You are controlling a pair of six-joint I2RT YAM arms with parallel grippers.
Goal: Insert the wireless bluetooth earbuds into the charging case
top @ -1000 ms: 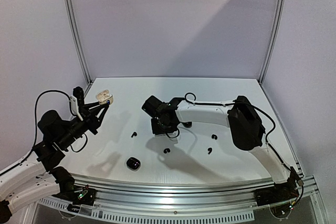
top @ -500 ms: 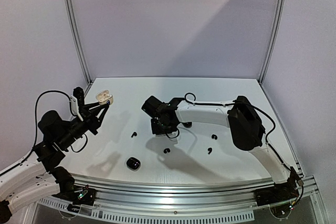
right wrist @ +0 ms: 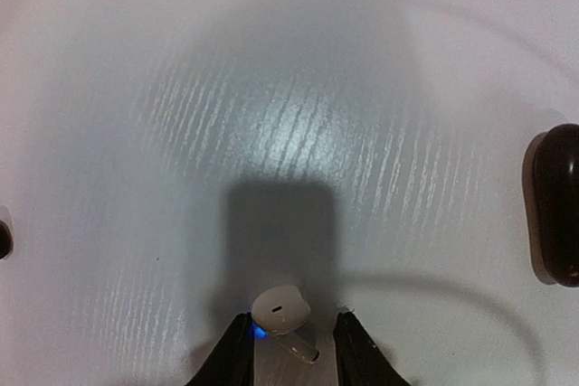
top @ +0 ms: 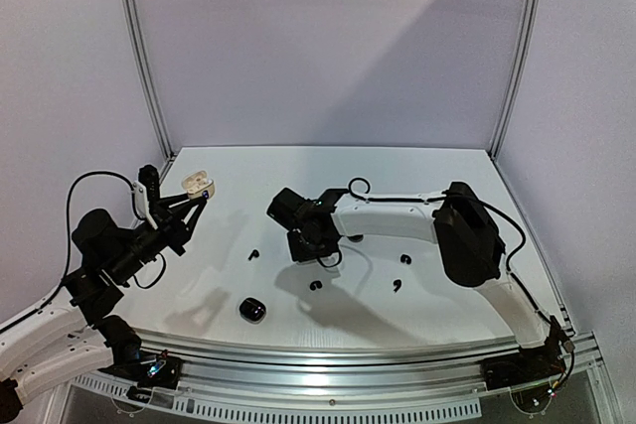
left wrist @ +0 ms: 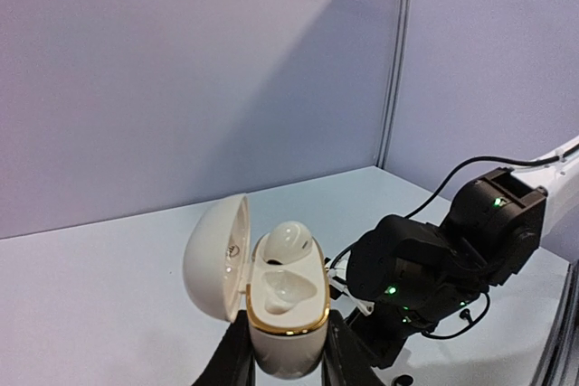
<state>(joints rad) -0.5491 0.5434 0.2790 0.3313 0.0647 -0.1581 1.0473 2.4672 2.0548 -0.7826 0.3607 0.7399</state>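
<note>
I need to open my right gripper and turn it slightly around the second white earbud's rounded head (right wrist: 281,309) before gripping. The head leans off-centre against one finger of the gripper.
My left gripper (left wrist: 285,354) is shut on a white charging case (left wrist: 285,323) with a gold rim, held up above the left of the table with its lid hinged open. One white earbud (left wrist: 289,240) sits in the far socket; the near socket is bare. In the top view the case (top: 199,184) sits at the tip of the left gripper (top: 189,204). My right gripper (top: 306,248) points down at mid-table. Its jaws (right wrist: 291,327) stand open around a second white earbud (right wrist: 280,309), which leans on the left finger with a gap on the right.
A closed black case (top: 252,309) lies near the front edge. Black hook-shaped earbuds lie scattered: one (top: 253,254) left of the right gripper, one (top: 316,286) in front of it, two (top: 397,286) further right. A dark rounded object (right wrist: 556,214) sits at the right wrist view's edge.
The right gripper has shifted slightly toward the near edge and sits lower over the table. The left arm and the case have not moved.
</note>
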